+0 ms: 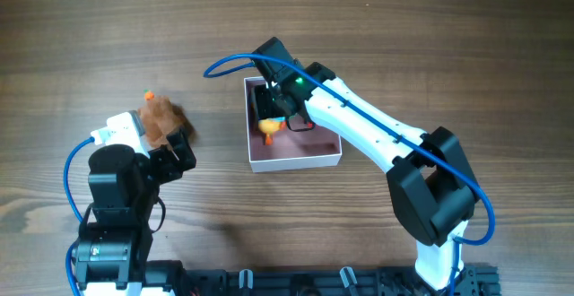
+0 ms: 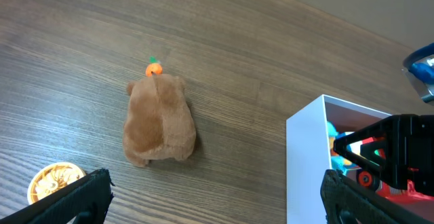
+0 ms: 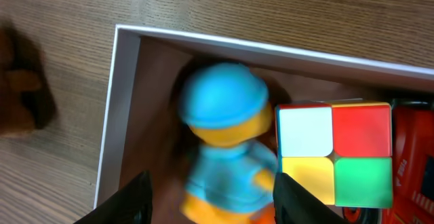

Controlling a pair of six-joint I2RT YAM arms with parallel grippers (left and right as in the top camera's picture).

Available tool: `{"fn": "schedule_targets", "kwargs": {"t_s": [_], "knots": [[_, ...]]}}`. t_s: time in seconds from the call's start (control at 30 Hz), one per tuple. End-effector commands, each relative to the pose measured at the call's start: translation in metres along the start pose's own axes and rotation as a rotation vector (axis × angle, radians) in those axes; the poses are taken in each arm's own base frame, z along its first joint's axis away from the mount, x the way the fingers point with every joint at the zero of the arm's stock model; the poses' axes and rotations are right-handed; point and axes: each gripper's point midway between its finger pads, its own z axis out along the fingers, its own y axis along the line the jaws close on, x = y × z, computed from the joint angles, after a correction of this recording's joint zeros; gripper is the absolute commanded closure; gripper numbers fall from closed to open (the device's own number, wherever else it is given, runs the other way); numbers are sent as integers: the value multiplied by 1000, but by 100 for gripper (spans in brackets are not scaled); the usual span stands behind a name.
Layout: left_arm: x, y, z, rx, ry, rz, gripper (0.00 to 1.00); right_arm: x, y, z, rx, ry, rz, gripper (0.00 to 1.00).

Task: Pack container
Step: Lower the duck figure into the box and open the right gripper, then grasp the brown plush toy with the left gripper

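My left gripper moves outward and down onto the brown plush toy's body next, since the toy lies on the wood beyond my open fingers.
The container is a shallow white-walled box with a dusky pink inside, right of centre; it also shows in the left wrist view and the right wrist view. Inside it lie an orange duck toy with a blue cap, a colour cube and a red toy. My right gripper is open above the duck, fingers apart on either side of it, not gripping. The duck is blurred. My left gripper is open and empty, above a brown plush toy with an orange bit.
A small round tan object lies by the left gripper's left finger. A dark brown shape lies on the wood left of the box. The right arm stretches over the box from the lower right.
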Motion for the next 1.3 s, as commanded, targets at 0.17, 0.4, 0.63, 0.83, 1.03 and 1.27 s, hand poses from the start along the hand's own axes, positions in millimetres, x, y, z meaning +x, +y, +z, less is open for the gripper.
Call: {"fn": "schedule_targets", "kwargs": {"t_s": [0.17,0.4,0.63,0.83,1.03,1.27], "knots": [[-8,1,-4,-11,-23,-17,0,-34,0,-58,45,-135,-44,50],[-26,-4,-22,-5,-43,-26,0,-50,-148,-254,194,-347,222,0],[-69,7,-17,-208,109,-98,0,17,-307,-273,241,-208,546,0],[-33,36,74,-298,472,-187,0,51,-338,-208,267,7,620,0],[19,51,123,-305,695,-60,0,57,-344,-185,250,75,638,0],[60,65,161,-334,812,-66,0,57,-343,-185,247,75,638,0]]}}
